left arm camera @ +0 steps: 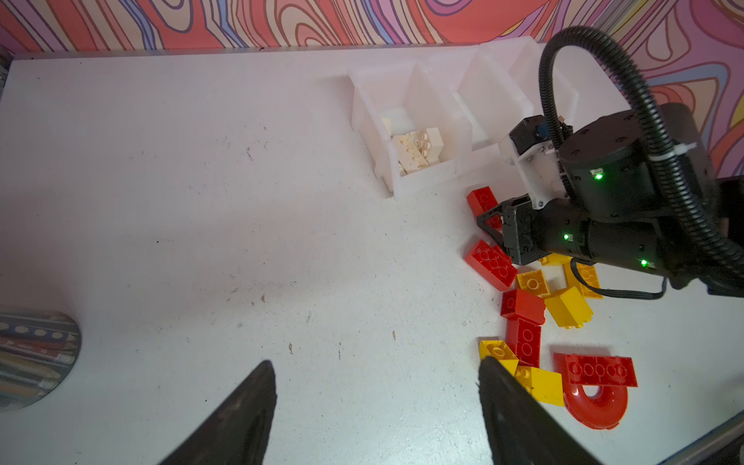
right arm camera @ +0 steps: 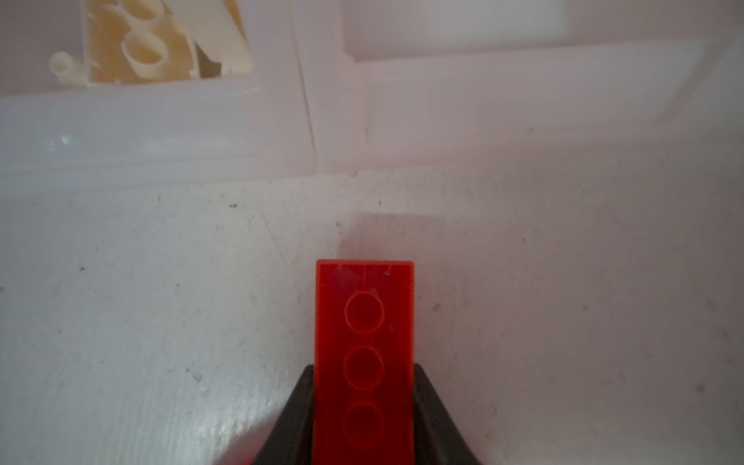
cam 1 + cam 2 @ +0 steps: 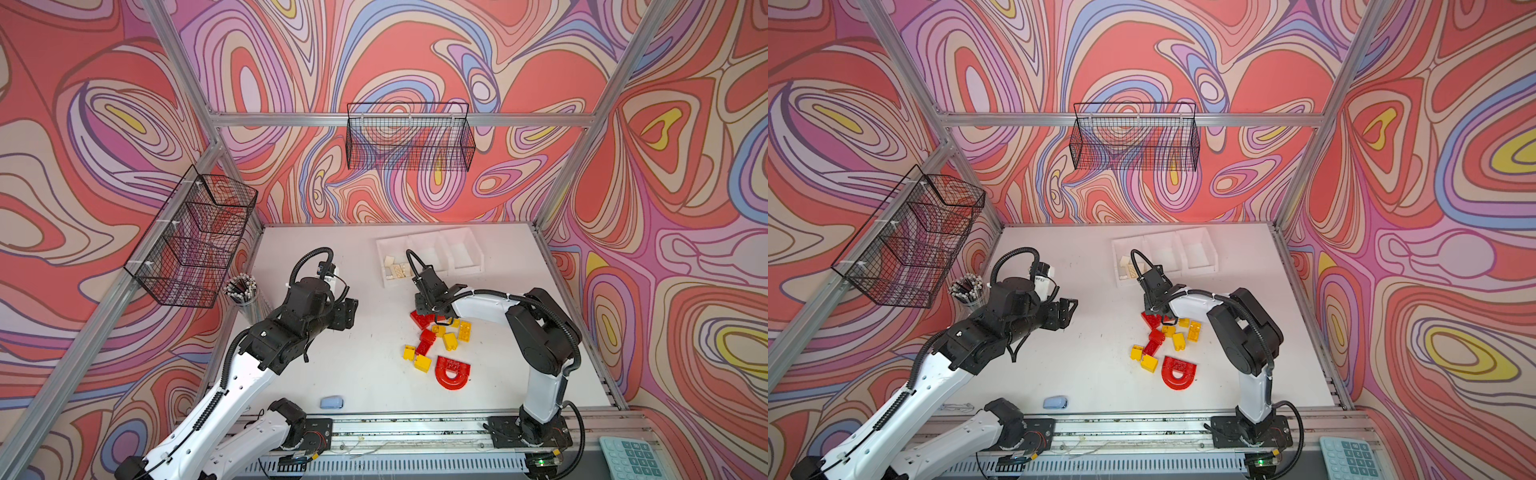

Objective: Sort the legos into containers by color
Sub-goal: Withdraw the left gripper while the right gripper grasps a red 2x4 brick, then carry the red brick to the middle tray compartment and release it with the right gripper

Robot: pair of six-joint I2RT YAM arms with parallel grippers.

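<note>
I next need to lift the red brick [image 2: 364,322] with my right gripper up and outward over the containers' front side and then let go of it, because the empty middle container [image 2: 472,23] is outward behind that side.
My right gripper [image 2: 364,366] is shut on a red lego brick [image 2: 364,322], which sticks out between the two black fingers, low over the table and just short of the containers' front wall [image 2: 161,133]. In both top views that gripper [image 3: 428,311] sits at the far end of a pile of red and yellow legos [image 3: 440,336], with a big red arch piece [image 3: 453,372] nearest the front. Of the three joined white containers [image 3: 473,249], the left one holds cream legos [image 3: 395,268]. My left gripper [image 1: 374,362] hangs open above bare table, left of the pile.
A clear pencil cup [image 3: 245,291] stands at the table's left edge. A pale blue rounded block [image 3: 331,402] lies near the front edge. Black wire baskets hang on the left wall [image 3: 195,241] and the back wall [image 3: 409,137]. A calculator [image 3: 631,457] lies off the table at front right.
</note>
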